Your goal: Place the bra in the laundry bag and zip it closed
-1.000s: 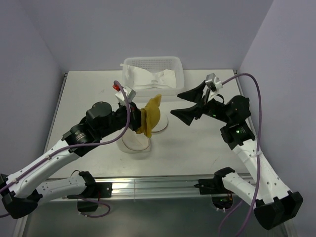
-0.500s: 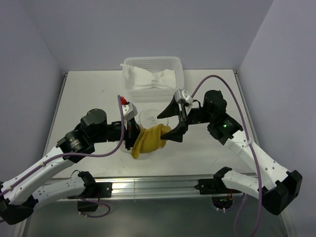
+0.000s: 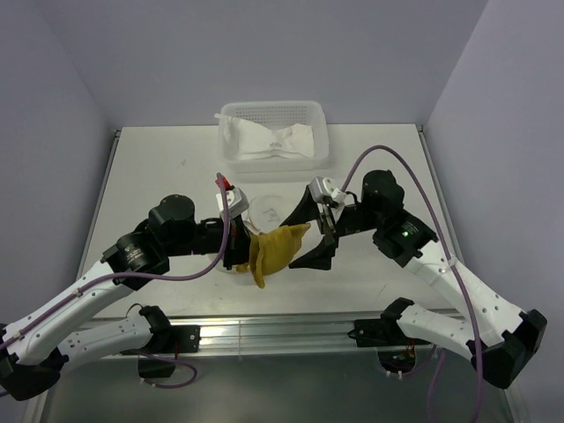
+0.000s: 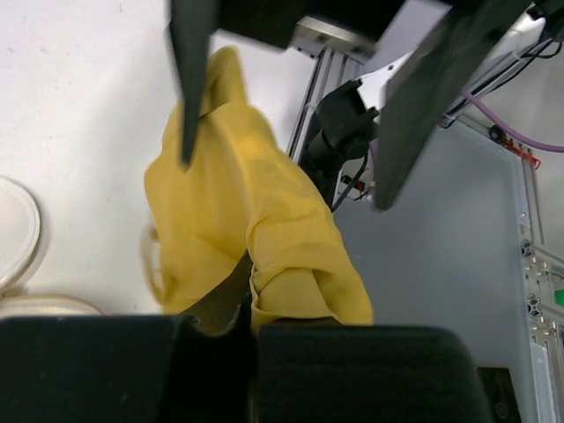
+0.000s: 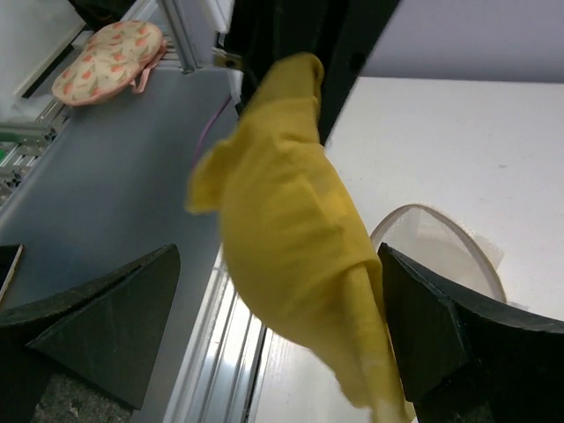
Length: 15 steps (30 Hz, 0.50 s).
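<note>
My right gripper moves toward my left gripper next, further over the bra's loose end (image 3: 296,233) (image 5: 377,366).
The mustard-yellow bra (image 3: 275,250) hangs bunched from my left gripper (image 3: 246,251), which is shut on its lower edge (image 4: 291,291). It hangs over the table's front part, beside the laundry bag. The bag's mesh body is mostly hidden under my left wrist; a curve of its rim (image 5: 441,231) and its flat disc lid (image 3: 267,209) show. My right gripper (image 3: 305,236) is open, with its fingers spread either side of the bra (image 5: 291,220) and not touching it. The right fingers (image 4: 421,97) also show in the left wrist view.
A white perforated basket (image 3: 313,113) holding a white cloth (image 3: 264,139) stands at the back middle. The table's front edge and metal rail (image 3: 282,328) lie just below the bra. A floral pad (image 5: 110,48) lies off the table.
My left gripper has carried the bra down and forward from above the bag. My right arm has swung in from the right, and its open fingers now straddle the bra.
</note>
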Available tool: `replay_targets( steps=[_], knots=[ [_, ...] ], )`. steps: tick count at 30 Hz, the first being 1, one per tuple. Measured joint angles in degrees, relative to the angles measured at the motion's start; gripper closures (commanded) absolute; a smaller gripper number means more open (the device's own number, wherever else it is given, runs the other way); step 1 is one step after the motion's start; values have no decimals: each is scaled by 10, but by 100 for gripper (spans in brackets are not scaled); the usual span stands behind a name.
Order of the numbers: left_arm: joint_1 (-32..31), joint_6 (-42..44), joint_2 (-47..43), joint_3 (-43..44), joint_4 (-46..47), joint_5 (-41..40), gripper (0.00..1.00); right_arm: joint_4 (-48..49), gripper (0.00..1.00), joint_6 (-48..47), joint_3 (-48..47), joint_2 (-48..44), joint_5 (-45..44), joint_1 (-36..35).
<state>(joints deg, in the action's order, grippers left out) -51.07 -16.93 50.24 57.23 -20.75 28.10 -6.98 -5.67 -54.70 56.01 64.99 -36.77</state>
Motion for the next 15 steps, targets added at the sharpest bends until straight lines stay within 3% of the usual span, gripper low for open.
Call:
replay_targets(
  steps=[8,15],
  knots=[
    [0,7,-3,0,-15,-8,100,11,0,19,0,-66,-32,-3],
    [0,7,7,2,-9,12,100,3,0,21,-9,12,-77,-20]
  ],
)
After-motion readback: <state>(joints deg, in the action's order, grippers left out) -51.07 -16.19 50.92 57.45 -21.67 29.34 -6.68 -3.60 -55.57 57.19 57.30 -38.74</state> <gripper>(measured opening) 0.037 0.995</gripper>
